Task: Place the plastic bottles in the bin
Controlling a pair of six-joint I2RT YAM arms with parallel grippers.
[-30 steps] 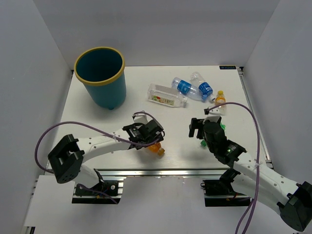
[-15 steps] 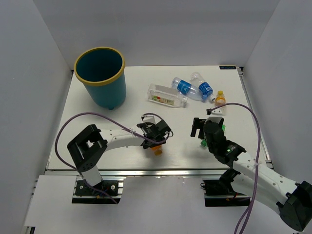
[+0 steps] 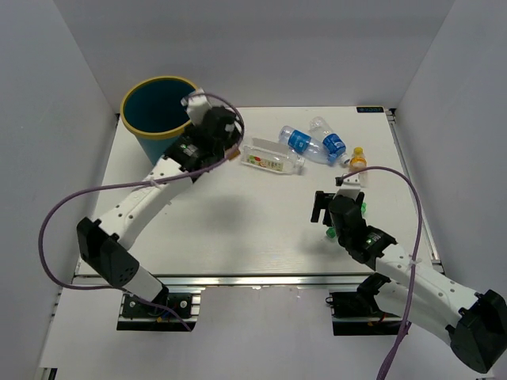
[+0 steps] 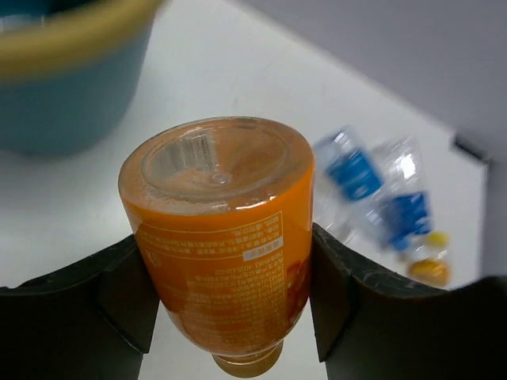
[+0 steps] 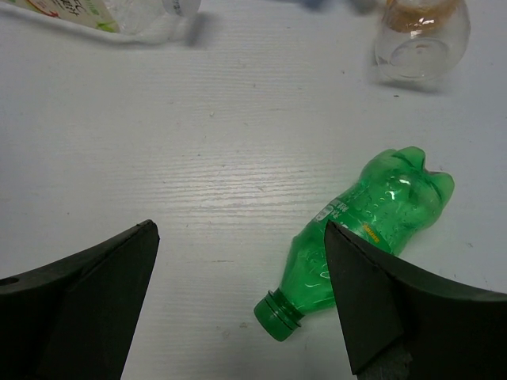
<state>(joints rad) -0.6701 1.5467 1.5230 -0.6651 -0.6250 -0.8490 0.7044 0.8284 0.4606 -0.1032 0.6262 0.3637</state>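
Note:
My left gripper holds the orange bottle beside the teal bin, so it should lift the bottle and swing it past the bin's yellow rim over the bin's opening (image 3: 159, 106) (image 4: 28, 14).
My left gripper (image 3: 227, 150) is shut on an orange bottle (image 4: 223, 238), its base toward the camera, held above the table just right of the teal bin (image 3: 131, 119) with the yellow rim. In the left wrist view the bin (image 4: 63, 87) lies blurred at upper left. My right gripper (image 5: 242, 305) stands open over the table, with a green capped bottle (image 5: 366, 234) lying on its side partly under the right finger. A squarish white-labelled bottle (image 3: 270, 156), two clear blue-labelled bottles (image 3: 299, 142) (image 3: 333, 145) and a small yellow-capped bottle (image 3: 358, 158) lie at the back right.
White walls close in the table on the left, back and right. A purple cable loops from each arm. The base of the small clear bottle (image 5: 421, 41) and one end of the white-labelled bottle (image 5: 103, 16) show at the top of the right wrist view.
The left gripper shut on the orange bottle near the table's front middle, then lifted it back and left to beside the bin. The right arm has barely moved.

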